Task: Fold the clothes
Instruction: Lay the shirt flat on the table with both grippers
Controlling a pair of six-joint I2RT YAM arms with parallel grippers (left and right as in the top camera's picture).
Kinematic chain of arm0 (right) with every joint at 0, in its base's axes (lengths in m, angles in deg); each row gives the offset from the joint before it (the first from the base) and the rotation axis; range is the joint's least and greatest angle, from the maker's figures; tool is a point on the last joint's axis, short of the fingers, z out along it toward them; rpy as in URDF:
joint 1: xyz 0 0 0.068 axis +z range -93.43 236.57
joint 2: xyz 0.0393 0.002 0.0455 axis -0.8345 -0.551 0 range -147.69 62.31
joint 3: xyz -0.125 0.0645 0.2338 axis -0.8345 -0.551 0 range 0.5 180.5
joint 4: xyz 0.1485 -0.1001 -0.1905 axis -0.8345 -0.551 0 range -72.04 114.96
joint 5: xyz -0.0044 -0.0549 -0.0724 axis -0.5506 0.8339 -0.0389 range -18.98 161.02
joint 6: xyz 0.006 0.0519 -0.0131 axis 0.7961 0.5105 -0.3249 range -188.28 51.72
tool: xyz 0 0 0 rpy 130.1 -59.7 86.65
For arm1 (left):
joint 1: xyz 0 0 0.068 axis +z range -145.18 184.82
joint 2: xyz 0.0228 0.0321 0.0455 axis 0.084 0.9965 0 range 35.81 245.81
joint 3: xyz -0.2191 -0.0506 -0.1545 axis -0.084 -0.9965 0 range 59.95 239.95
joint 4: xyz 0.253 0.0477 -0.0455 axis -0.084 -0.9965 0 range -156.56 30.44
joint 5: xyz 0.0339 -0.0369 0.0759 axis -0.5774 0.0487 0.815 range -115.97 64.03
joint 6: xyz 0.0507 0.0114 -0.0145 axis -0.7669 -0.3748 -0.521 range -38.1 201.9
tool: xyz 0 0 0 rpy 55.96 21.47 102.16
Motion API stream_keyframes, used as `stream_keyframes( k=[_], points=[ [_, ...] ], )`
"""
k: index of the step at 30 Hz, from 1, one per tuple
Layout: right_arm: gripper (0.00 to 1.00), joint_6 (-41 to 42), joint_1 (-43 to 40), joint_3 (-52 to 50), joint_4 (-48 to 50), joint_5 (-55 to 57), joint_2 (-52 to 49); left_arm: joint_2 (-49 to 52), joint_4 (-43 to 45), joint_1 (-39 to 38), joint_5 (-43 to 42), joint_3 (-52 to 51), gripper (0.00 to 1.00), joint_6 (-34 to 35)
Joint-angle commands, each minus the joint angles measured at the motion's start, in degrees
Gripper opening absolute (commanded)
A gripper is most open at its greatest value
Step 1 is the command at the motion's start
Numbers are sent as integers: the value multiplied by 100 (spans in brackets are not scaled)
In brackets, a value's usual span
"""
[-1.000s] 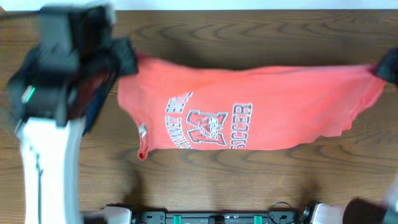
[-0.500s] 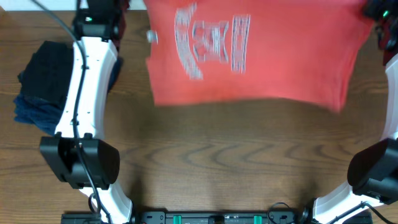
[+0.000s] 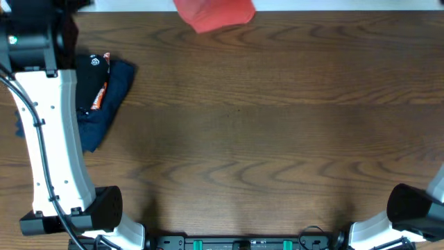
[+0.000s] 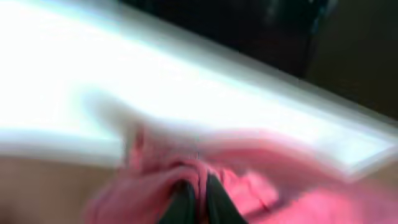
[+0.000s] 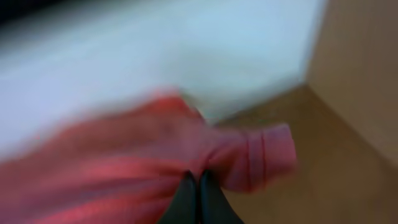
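Note:
The hem corner comes down and back toward my base in my right gripper next for release on the bare tabletop, where open wood leaves the shirt room.
The coral-red T-shirt [image 3: 214, 14] shows only as a small bunch at the table's far edge in the overhead view; most of it is out of frame. In the blurred left wrist view my left gripper [image 4: 199, 186] is shut on a fold of the red T-shirt [image 4: 155, 186]. In the blurred right wrist view my right gripper [image 5: 199, 186] is shut on the red T-shirt [image 5: 124, 168] near a hemmed edge. Both grippers are out of the overhead frame; the left arm [image 3: 48, 125] and the right arm's base show there.
A folded black garment [image 3: 90, 80] lies on a folded navy-blue garment [image 3: 107, 104] at the far left of the wooden table [image 3: 263, 139]. The right arm's base [image 3: 416, 215] is at the lower right corner.
The T-shirt has been swept from the table's middle to beyond its far edge. Both arms moved away from the camera with it. The stacked dark garments are still partly hidden by the left arm.

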State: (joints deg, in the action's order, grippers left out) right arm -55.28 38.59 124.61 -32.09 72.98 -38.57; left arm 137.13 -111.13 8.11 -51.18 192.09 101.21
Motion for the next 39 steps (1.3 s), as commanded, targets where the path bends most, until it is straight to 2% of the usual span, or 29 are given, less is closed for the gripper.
stream_keyframes(
  k=[1, 4, 7, 13, 19, 29, 39],
  points=[
    [1, -195, -168, -529, -649, 1451, -350, 293, -1307, -7, -278, -192, 6, -457],
    [1, -249, -203, -1228, -1029, 1561, -442, 417, -2531, -157, -94, -549, 6, -826],
    [1, -278, -234, -2184, -1043, 1554, -450, 507, -3062, -321, -20, -1276, 6, -949],
    [1, 44, -330, -4011, -1069, 1255, -450, 505, -3355, -647, -26, -3370, 6, -997],
    [1, 573, -470, -5108, -1104, 1237, -450, 348, -3388, -881, 24, -5136, 6, -1224],
    [1, 907, -754, -5670, -1130, 1130, -293, -905, -2889, -868, 236, -6942, 6, -1176],
    [1, 929, -761, -5733, -1147, 1093, 409, -2253, -2835, -868, 232, -7381, 6, -737]
  ],
)
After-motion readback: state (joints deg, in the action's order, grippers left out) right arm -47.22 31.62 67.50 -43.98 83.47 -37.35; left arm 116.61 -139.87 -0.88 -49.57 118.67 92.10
